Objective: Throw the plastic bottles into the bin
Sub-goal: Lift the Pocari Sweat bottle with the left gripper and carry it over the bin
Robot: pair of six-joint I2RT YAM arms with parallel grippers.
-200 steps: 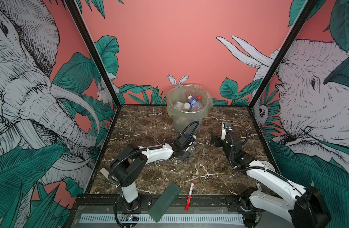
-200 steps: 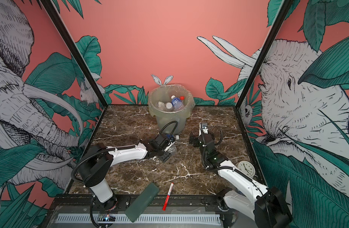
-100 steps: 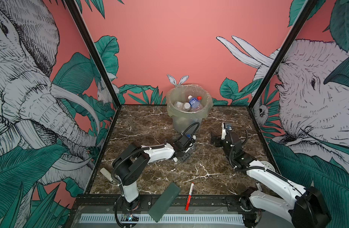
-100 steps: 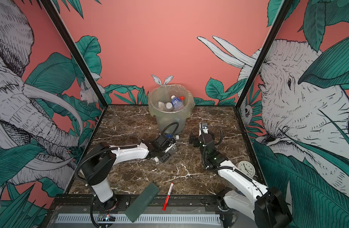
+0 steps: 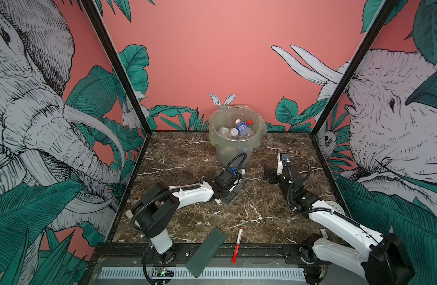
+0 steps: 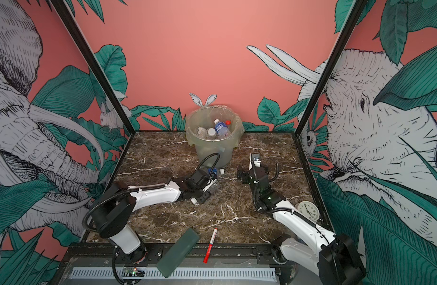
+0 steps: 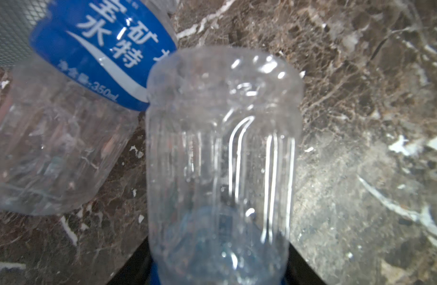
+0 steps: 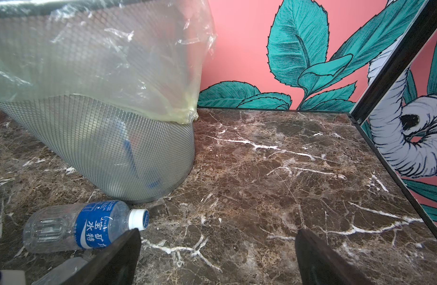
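Note:
I should lift my left gripper next, tilt it up and toss the clear bottle into the bin from short of the opening [image 5: 237, 125], because the bin's rim is above it.
A clear plastic bottle [image 7: 222, 148] lies on the marble floor in front of the bin [image 5: 237, 145], and my left gripper [image 5: 237, 183] is shut on its sides. In the left wrist view the gripper [image 7: 220, 271] is mostly hidden behind this bottle. A second bottle [image 8: 89, 227] with a blue label and white cap lies beside it against the bin's base [image 6: 212, 171]. Several more bottles [image 5: 242, 128] are inside the bin. To the right of the bin my right gripper [image 8: 217, 259] hangs open and empty over bare floor, seen in a top view as well [image 5: 268, 174].
A flat dark green slab [image 5: 206, 251] and a red-and-white marker pen [image 5: 238, 244] lie at the front edge. A small white clock [image 6: 307, 211] stands by the right wall. Black frame posts and printed walls close in the floor [image 5: 187, 153].
The left gripper's jaws have closed in on the clear bottle, and its arm has shifted slightly. The right arm has not moved.

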